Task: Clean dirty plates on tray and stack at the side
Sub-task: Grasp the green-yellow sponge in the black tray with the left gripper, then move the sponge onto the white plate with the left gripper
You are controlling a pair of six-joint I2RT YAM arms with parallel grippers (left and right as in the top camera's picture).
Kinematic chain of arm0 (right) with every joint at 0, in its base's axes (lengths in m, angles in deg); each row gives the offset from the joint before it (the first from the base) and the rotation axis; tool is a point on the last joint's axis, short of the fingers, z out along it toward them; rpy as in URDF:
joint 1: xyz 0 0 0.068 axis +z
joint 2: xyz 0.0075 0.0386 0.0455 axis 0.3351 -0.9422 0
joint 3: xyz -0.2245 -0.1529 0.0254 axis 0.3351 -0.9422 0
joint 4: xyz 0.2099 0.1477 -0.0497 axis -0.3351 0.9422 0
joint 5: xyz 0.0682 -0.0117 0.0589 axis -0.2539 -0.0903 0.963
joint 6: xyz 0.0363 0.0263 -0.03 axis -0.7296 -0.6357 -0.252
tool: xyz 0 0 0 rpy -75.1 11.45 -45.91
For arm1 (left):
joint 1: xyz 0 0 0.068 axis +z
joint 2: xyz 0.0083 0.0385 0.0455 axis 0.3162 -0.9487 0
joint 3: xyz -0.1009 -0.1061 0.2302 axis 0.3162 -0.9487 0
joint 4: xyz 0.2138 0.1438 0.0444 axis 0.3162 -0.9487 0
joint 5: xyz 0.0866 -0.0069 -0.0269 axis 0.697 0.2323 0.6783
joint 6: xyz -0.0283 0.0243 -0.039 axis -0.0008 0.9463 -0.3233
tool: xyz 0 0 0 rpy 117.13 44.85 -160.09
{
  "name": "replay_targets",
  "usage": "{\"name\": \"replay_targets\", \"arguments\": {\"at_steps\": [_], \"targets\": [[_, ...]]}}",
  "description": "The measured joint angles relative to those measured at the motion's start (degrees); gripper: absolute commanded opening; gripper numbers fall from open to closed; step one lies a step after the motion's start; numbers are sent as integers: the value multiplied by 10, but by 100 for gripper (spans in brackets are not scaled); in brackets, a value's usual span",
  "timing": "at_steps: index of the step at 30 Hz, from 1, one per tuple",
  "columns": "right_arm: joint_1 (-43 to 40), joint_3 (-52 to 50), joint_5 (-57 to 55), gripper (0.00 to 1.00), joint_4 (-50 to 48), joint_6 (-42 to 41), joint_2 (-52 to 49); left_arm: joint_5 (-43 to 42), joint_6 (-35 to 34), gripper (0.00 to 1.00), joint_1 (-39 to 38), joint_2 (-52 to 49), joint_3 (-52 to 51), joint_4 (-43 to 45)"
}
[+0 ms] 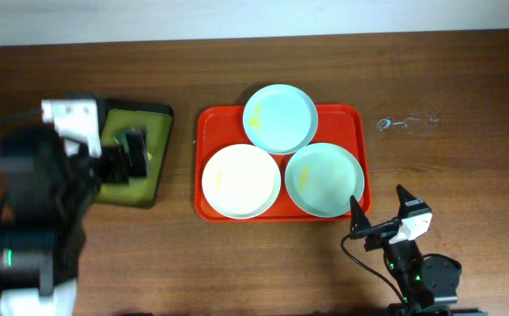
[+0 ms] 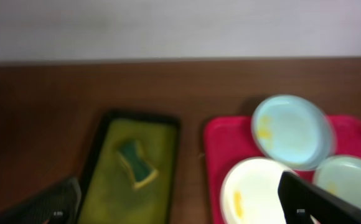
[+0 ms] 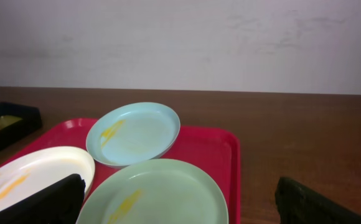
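Observation:
My open left gripper will next tilt its fingers down and go down onto the green-and-yellow sponge (image 2: 135,163) in the dark tray, because the plates in the red tray have yellowish smears.
The red tray (image 1: 351,123) lies mid-table with three plates on it. A mint-blue plate (image 1: 279,118) sits at the back and overlaps the other two. A cream plate (image 1: 240,180) is front left and a pale mint plate (image 1: 325,178) front right. All have yellowish smears. My left gripper (image 1: 134,151) is open and empty above the dark tray. My right gripper (image 1: 377,195) is open and empty just off the red tray's front right corner. In the right wrist view its jaws (image 3: 180,208) face the pale mint plate (image 3: 162,186).
A dark green-black tray (image 1: 154,118) left of the red tray holds a green-and-yellow sponge (image 2: 135,163). Faint clear marks (image 1: 404,121) lie on the wooden table right of the red tray. A pale wall runs behind the table.

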Motion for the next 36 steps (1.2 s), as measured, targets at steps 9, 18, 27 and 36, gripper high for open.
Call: {"name": "replay_targets", "arguments": {"at_steps": [9, 18, 27, 36], "targets": [[0, 0, 0, 98, 0, 0, 0, 80, -159, 99, 59, -378, 36, 13], [0, 0, 0, 98, 0, 0, 0, 64, -184, 75, 89, -585, 36, 127], [0, 0, 0, 98, 0, 0, 0, 65, -188, 0, 90, -607, 78, 39], [0, 0, 0, 98, 0, 0, 0, 36, -188, 0, 90, -479, 107, 29]]}}
